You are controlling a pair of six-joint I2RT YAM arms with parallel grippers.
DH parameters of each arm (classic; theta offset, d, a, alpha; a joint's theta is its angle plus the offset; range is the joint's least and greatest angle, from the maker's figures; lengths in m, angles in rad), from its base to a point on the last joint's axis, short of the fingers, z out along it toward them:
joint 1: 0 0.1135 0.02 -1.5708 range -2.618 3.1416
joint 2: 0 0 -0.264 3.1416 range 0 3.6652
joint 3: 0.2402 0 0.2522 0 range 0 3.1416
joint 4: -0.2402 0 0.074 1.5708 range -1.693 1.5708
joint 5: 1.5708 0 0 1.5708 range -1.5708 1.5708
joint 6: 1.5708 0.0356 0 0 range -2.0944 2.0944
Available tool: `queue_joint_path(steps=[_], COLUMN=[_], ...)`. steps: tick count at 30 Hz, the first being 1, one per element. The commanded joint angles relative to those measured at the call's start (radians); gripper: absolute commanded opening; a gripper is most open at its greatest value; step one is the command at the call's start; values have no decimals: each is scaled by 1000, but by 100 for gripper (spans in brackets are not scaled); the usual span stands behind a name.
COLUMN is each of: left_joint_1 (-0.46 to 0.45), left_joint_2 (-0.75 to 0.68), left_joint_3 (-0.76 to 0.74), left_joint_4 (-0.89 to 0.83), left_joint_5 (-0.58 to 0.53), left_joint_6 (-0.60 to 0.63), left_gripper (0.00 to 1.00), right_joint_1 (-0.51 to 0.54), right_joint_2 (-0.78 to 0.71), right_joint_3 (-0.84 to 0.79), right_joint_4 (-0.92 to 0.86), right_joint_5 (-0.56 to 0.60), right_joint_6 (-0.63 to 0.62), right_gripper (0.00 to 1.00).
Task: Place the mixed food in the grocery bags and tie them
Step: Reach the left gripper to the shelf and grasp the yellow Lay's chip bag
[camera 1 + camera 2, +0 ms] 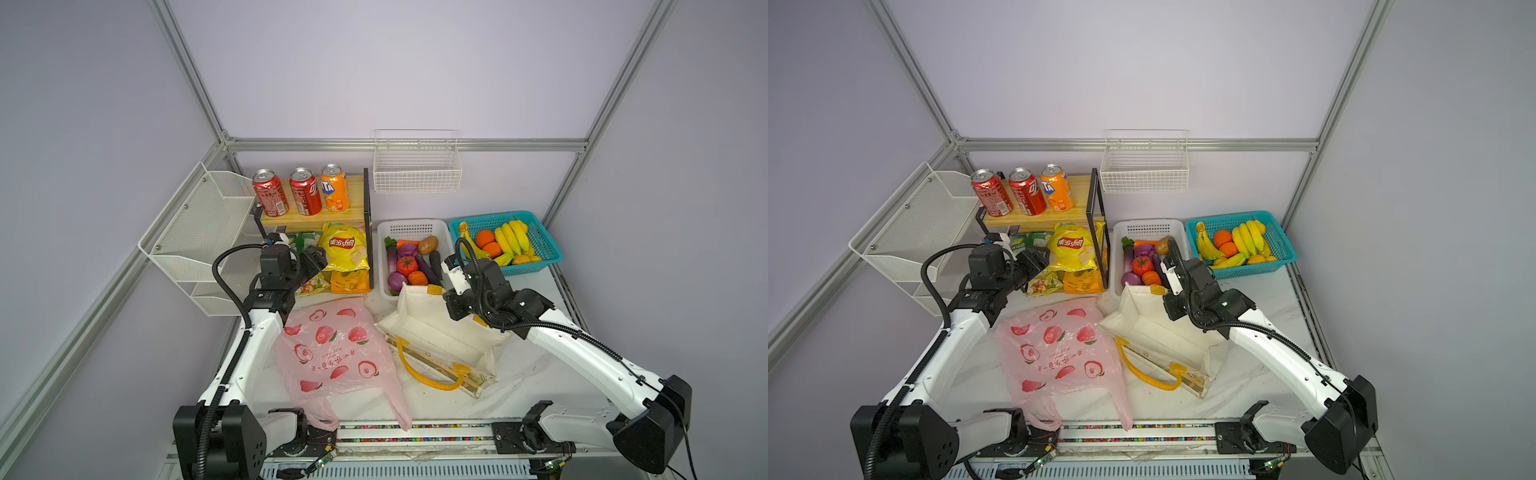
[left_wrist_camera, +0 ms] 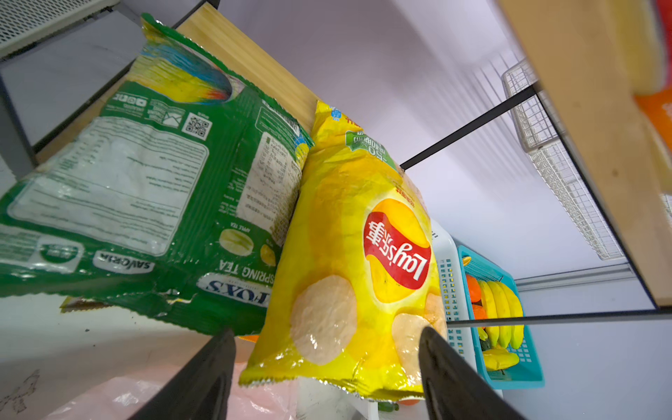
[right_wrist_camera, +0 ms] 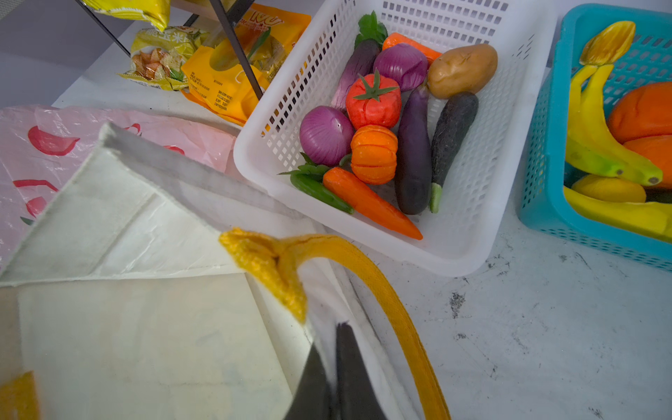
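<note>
The yellow chip packet has its lower edge sticking out free between my left gripper's open fingers, so next my left gripper needs to ease further in toward the packet and close on the packet's lower edge point(image 1: 344, 269) point(image 2: 332, 376).
My left gripper point(image 1: 318, 257) point(image 2: 327, 332) is open, its fingers on either side of the lower edge of the yellow chip packet point(image 1: 343, 249) point(image 2: 363, 254), which leans under the wooden shelf. Two red soda cans point(image 1: 270, 193) stand on that shelf. The pink peach-print bag point(image 1: 332, 353) lies flat mid-table. Beside it is the cream tote point(image 1: 436, 336) point(image 3: 127, 309); my right gripper point(image 1: 444, 293) point(image 3: 329, 342) is shut on its rim next to a yellow handle point(image 3: 382, 291). Tomato point(image 3: 372, 98), pumpkin point(image 3: 374, 152), onion point(image 3: 325, 134) and eggplant point(image 3: 412, 156) lie in the white basket point(image 3: 472, 218).
An orange soda can point(image 1: 334, 189) shares the shelf. A green snack packet point(image 2: 127, 189) leans beside the chip packet, with more packets below. The teal basket point(image 1: 540, 245) holds bananas point(image 1: 513, 237) and oranges. White wire racks stand at the left point(image 1: 195, 232) and on the back wall point(image 1: 415, 170).
</note>
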Motion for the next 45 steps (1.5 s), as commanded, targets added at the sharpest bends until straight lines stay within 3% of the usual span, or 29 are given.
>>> queue_joint_path(steps=[1, 6, 11, 24, 34, 45], left_joint_1=[12, 13, 14, 13, 14, 10], left_joint_2=[14, 55, 84, 115, 79, -19], left_joint_3=[-26, -15, -15, -45, -66, 4], left_joint_4=[57, 72, 102, 151, 186, 188], left_joint_5=[-21, 12, 44, 110, 160, 349], left_joint_6=[-6, -10, -12, -42, -44, -25], left_gripper=[78, 78, 71, 43, 16, 0], right_joint_1=[-7, -7, -7, -7, -8, -22], right_joint_2=[-17, -17, -13, -5, 3, 14], right_joint_3=[-9, -12, -14, -15, 2, 45], right_joint_4=[40, 42, 43, 46, 41, 45], right_joint_5=[-6, -5, -6, -5, -5, 48], right_joint_6=[-16, -17, -17, -19, -12, 32], right_gripper=[7, 8, 7, 7, 7, 7])
